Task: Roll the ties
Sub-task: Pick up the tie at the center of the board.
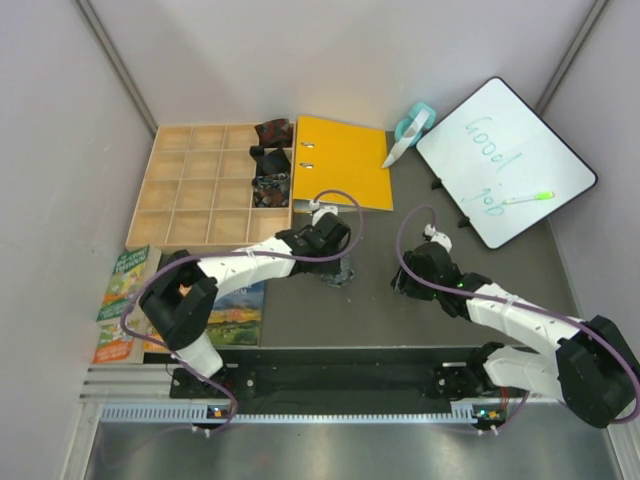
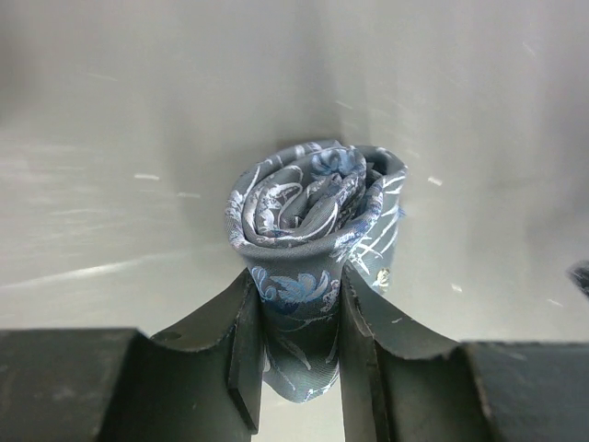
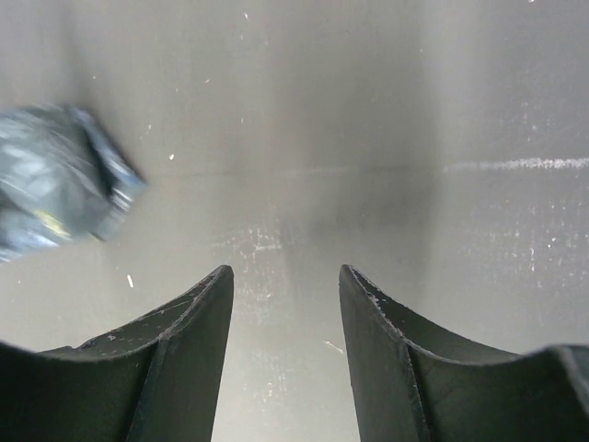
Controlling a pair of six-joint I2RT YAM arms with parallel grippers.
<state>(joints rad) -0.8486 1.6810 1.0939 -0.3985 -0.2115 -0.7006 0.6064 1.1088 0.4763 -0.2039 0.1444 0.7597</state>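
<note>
The left gripper carries the roll outward next, to the left in the top view, into the empty section by the speckled tie and releases it there.
A silvery grey-blue tie [image 2: 308, 207] with a floral pattern is wound into a tight roll. My left gripper [image 2: 296, 304] is shut on the lower part of the roll, with the grey-blue tip hanging between the fingers. From above, the roll [image 1: 338, 272] sits under the left gripper [image 1: 335, 262] at the mat's middle. The roll shows blurred at the left of the right wrist view [image 3: 55, 180]. My right gripper [image 3: 285, 281] is open and empty over bare mat, right of the roll [image 1: 408, 282]. Three small rolled ties, dark red [image 1: 273, 131], black [image 1: 268, 160] and dark speckled [image 1: 270, 188], sit in the wooden box.
A wooden compartment box [image 1: 195, 185] stands at the back left. A yellow binder [image 1: 340, 160], a tape dispenser [image 1: 410, 128] and a whiteboard [image 1: 505, 160] with a green marker [image 1: 528, 198] lie at the back. Books [image 1: 125, 300] lie at the left front.
</note>
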